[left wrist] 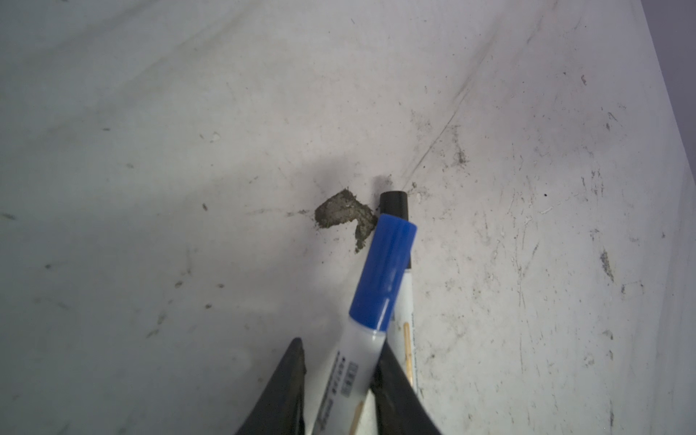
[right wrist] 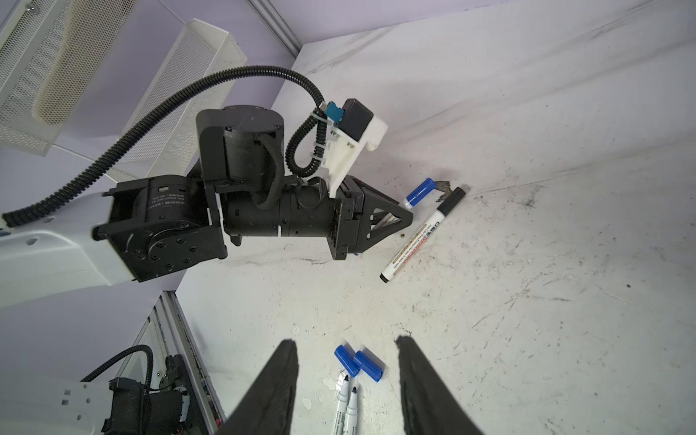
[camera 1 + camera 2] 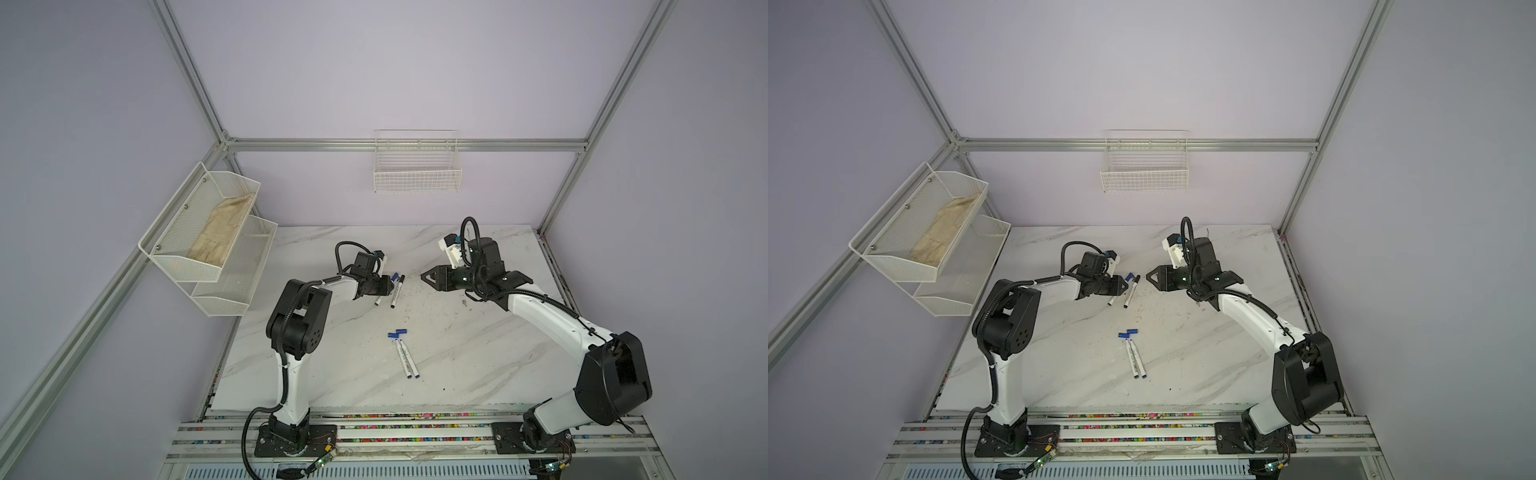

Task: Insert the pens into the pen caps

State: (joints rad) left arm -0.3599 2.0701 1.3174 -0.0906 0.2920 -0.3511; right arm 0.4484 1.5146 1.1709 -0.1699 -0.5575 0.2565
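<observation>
My right gripper needs to move across toward my left gripper and close on the near part of the pen's white body, because that part sticks out past the left gripper's fingers.
My left gripper is shut on the white barrel of a pen with a blue cap on it; in both top views that gripper is low over the table's middle back. Right beside it lies a pen with a black cap. Two loose blue pen caps lie mid-table, touching the tips of two uncapped pens. My right gripper is open and empty; it hangs above the table, pointing at the left one.
A dark smear marks the marble table by the capped pens. White mesh shelves holding a cloth hang on the left wall. A wire basket hangs on the back wall. The arms' base rail runs along the front.
</observation>
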